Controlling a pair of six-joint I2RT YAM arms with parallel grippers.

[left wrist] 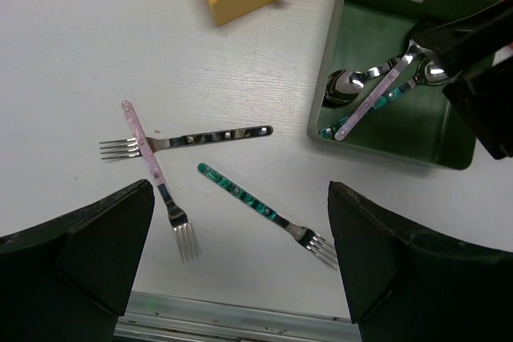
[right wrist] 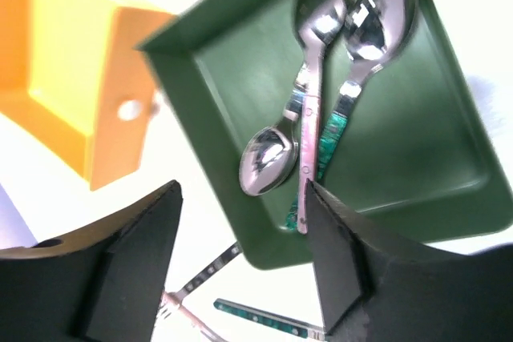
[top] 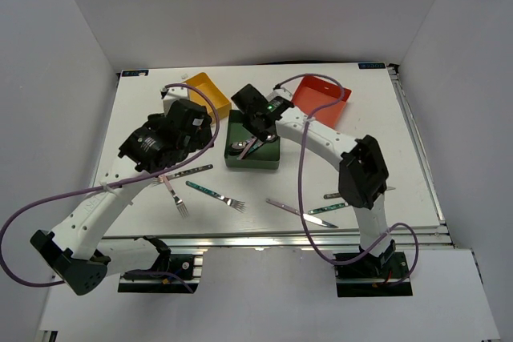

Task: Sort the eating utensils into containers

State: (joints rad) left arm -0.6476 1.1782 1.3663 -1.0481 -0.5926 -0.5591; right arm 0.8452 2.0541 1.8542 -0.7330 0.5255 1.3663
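Observation:
My empty right gripper should next move back off the tray and down over the knife's pink handle (top: 280,206), which is below it and back toward the base.
My right gripper (top: 258,135) hangs open over the dark green tray (top: 240,162); in its wrist view the gripper (right wrist: 240,270) has nothing between the fingers. Three spoons lie in this tray (right wrist: 417,150): a pink-handled one (right wrist: 309,142) whose end sits beside my right fingertip (right wrist: 345,238), a teal-handled one (right wrist: 333,122), and one showing its bowl (right wrist: 268,162) and parts of its dark handle. My left gripper (left wrist: 240,270) is wide open above a pink fork (left wrist: 148,158), a dark-handled fork (left wrist: 200,137) and a teal fork (left wrist: 256,206) on the table.
The yellow tray (top: 204,90) stands behind the left arm, and the red-orange tray (top: 321,100) is at the back right. A knife (top: 300,212) and two more utensils (top: 330,207) lie near the right arm's base. The table's metal front edge (left wrist: 240,318) is close below the forks.

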